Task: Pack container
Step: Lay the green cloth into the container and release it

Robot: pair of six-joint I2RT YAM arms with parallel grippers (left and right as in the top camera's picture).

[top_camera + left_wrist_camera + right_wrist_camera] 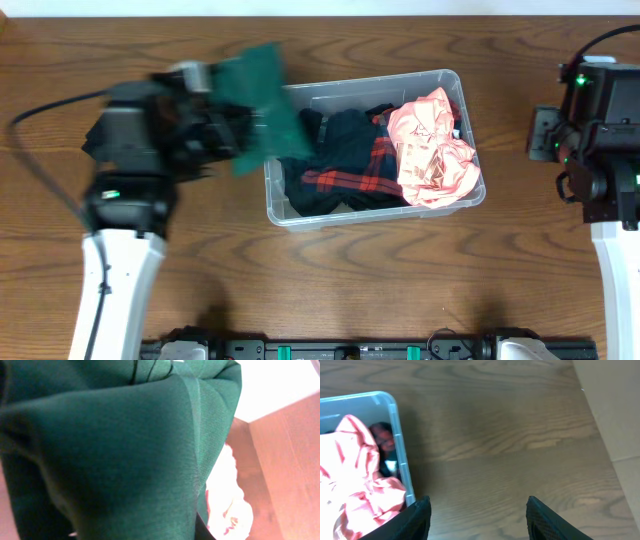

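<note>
The left gripper should next carry the dark green cloth from the container's rim over the plaid garment toward the pink one, and then move down.
The clear container (440,80) sits at the table's middle. It holds a pink garment (432,150) on the right and a black and red plaid garment (345,160) on the left. My left gripper (215,125) is shut on a dark green cloth (260,105) and holds it in the air over the container's left rim. The green cloth (110,450) fills the left wrist view and hides the fingers. My right gripper (477,510) is open and empty over bare wood right of the container (400,445); the pink garment (355,480) shows there too.
The wooden table (330,280) runs all round the container. A pale wall or board (615,405) lies at the right edge of the right wrist view. A black rail (350,348) runs along the table's front edge.
</note>
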